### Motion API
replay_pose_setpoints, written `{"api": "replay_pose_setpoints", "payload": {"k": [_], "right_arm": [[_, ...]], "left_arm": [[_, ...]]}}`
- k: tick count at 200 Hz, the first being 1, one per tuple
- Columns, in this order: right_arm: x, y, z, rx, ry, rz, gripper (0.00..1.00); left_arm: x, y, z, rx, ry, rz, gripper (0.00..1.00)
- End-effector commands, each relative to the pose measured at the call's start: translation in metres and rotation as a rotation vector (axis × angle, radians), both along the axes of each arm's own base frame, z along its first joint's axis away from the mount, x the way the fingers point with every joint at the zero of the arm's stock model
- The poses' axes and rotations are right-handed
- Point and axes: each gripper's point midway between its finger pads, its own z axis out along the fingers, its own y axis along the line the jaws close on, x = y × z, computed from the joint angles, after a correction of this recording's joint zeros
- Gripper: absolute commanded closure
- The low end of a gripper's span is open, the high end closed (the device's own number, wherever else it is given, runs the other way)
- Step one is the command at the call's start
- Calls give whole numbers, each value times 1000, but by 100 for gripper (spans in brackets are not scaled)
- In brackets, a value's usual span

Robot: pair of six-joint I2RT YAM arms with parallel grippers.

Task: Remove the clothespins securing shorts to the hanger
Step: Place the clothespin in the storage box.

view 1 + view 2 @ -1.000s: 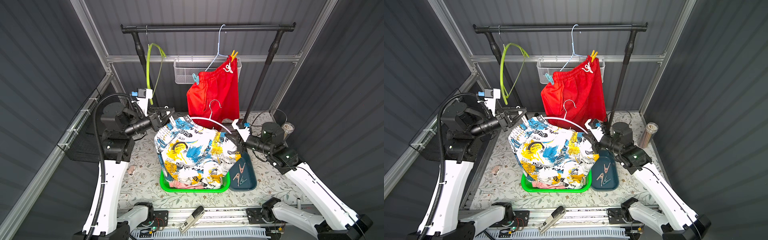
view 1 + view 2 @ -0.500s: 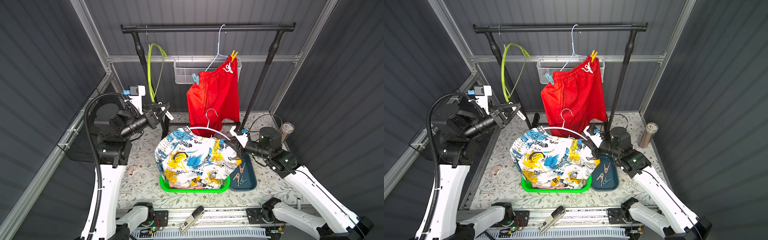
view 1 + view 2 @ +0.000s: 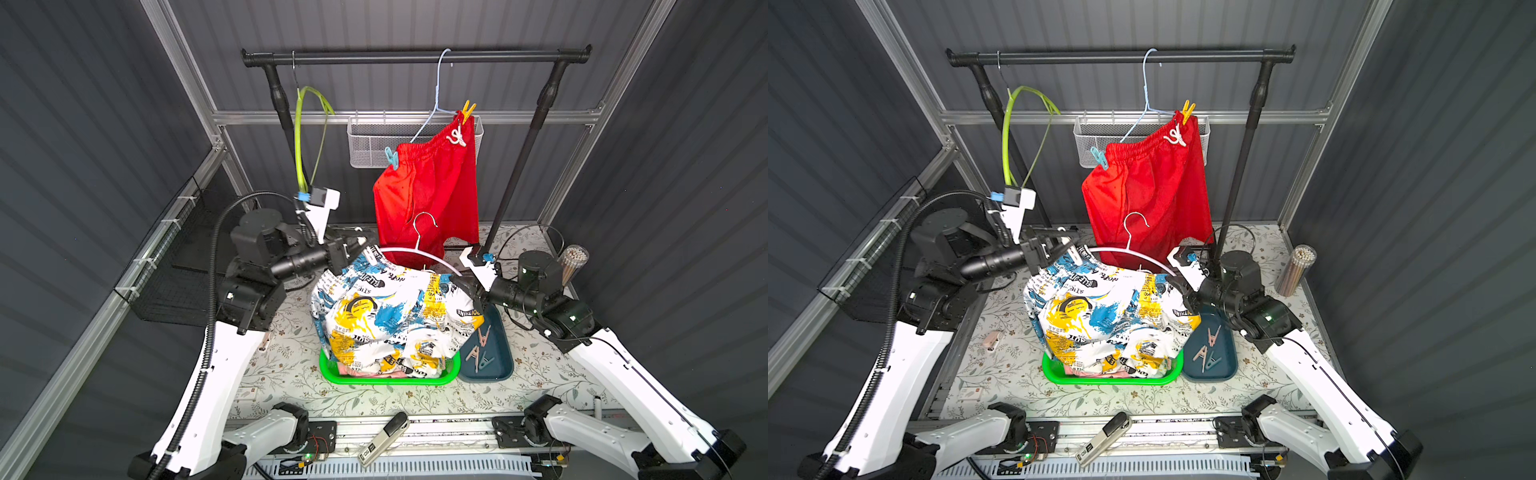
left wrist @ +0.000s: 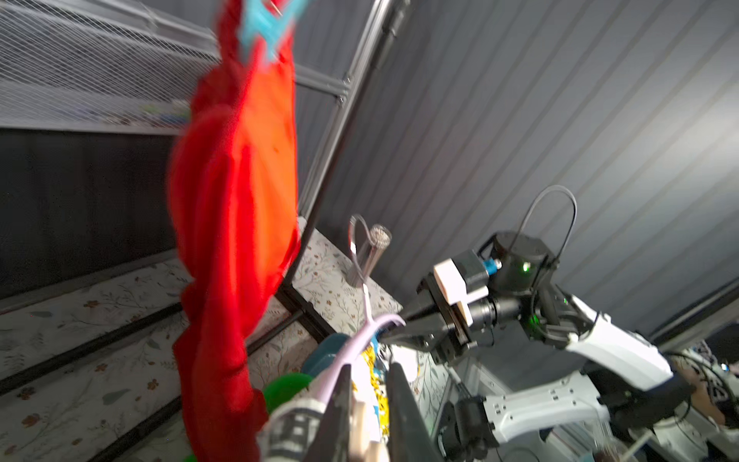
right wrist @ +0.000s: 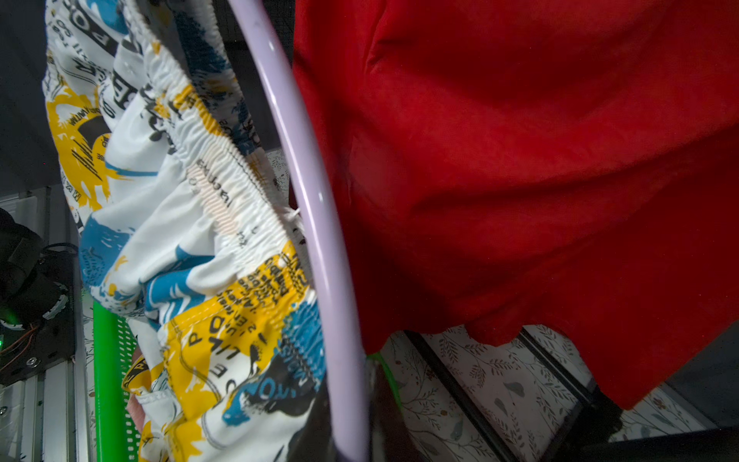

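The teal tray [image 3: 486, 357] [image 4: 323, 354] is lower down and to the right of my left gripper, beside the basket. I need to swing the gripper right, back and down past the shorts to let go of the clothespin over the tray.
The newspaper-print shorts [image 3: 395, 316] hang from a lilac hanger [image 3: 419, 252] and sag into a green basket [image 3: 390, 376]. My left gripper [image 3: 365, 245] is at the hanger's left end, shut on a beige-pink clothespin [image 4: 362, 424] between its fingers [image 4: 394, 384]. My right gripper [image 3: 459, 278] is shut on the hanger's right end [image 5: 312, 200]. Behind them, red shorts [image 3: 432, 195] hang from a pale blue wire hanger [image 3: 436, 95] on the rail. A light blue clothespin [image 3: 390, 157] and a yellow clothespin [image 3: 467, 110] pin them to it.
A teal tray [image 3: 494, 365] right of the basket holds a few loose clothespins [image 3: 478, 349]. Pink fabric [image 3: 374, 372] shows inside the basket. One peg [image 3: 992, 340] lies on the table at the left. A green hanger [image 3: 309, 133], a wire basket [image 3: 370, 141] and a cup of sticks [image 3: 573, 262] stand at the back.
Half a second ago the left gripper stood up and left of the print shorts; now it is back at the hanger's left end. The hanger and shorts have risen slightly.
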Motion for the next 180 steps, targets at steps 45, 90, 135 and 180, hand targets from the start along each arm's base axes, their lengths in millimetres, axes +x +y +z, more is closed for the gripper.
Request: {"api": "replay_pose_setpoints", "payload": {"k": [45,90,135,180], "right_arm": [[20,8,18,-2,12,-24,100],[39,5,14,-45,7,-89,100],[41,7,7,-64,37,-85,100],[38,8,8,-53,41,-70,100]], "left_arm": [[-21,-52,-87,211,-5,-11,100],[-51,-131,-159,220,-88,-88,100],[-82,-186,-201,238,-236,-59,100],[-86,-222,-248,258,-253,-6,100]]}}
